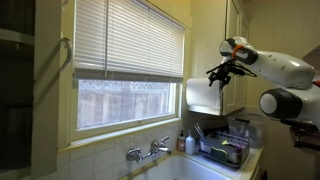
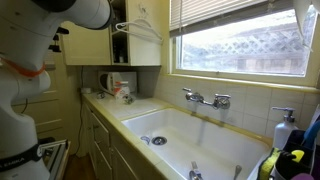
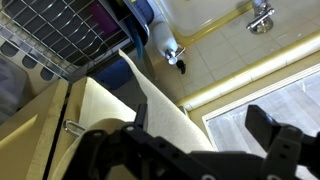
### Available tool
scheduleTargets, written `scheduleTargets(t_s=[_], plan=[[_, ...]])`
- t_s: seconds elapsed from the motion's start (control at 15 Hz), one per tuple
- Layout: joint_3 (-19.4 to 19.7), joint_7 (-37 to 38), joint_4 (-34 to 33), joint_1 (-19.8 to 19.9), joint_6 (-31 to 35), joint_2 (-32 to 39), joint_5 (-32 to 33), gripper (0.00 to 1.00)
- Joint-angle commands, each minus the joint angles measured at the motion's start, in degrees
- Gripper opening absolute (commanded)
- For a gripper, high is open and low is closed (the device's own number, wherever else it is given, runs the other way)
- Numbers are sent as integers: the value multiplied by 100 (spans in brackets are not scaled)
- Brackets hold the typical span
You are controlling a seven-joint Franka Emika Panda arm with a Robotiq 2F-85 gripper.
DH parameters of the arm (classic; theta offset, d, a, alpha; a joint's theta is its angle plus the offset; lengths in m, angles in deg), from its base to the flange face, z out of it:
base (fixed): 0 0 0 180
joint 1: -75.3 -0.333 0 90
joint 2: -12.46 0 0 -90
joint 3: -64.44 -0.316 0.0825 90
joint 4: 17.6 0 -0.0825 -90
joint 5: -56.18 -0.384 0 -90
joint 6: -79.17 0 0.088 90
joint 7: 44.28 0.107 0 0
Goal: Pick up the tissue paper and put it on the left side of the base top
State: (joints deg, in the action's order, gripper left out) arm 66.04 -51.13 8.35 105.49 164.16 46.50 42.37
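Observation:
The robot needs to move its gripper slightly down and toward the roll before it closes on the sheet's loose edge point(image 1: 215, 86) point(image 3: 182, 123).
The tissue paper point(image 1: 200, 95) is a white roll hanging beside the window, on the side of the wall cabinet. In the wrist view its white sheet point(image 3: 165, 110) runs diagonally between my fingers. My gripper point(image 1: 221, 74) is at the roll's upper right edge. In the wrist view the gripper point(image 3: 205, 128) is open, one black finger on each side of the sheet, and not closed on it. The roll shows at the top right of the exterior view that looks along the counter, where my arm point(image 2: 75, 10) appears at the top left.
A dish rack point(image 1: 226, 148) with items stands on the counter below the roll, also in the wrist view point(image 3: 60, 35). A faucet point(image 2: 206, 98) sits over the white sink point(image 2: 190, 135). A soap bottle point(image 2: 283, 128), window blinds point(image 1: 130, 38) and cream wall cabinets point(image 1: 238, 45) are close by.

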Motion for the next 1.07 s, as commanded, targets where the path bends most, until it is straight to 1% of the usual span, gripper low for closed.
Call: scheduleTargets(t_s=[0.0,0.4,0.8,0.87,0.93,1.0], plan=[[38,21,37,-15,131,-28,96,100],[16,-197,-20,21,117,96,100,100],[-12,-592,-68,37,443,300,112,100],[-15,-638,-61,25,478,323,123,83],[-15,-682,-64,5,500,343,139,75],[-18,-732,-64,-3,500,356,149,68]])
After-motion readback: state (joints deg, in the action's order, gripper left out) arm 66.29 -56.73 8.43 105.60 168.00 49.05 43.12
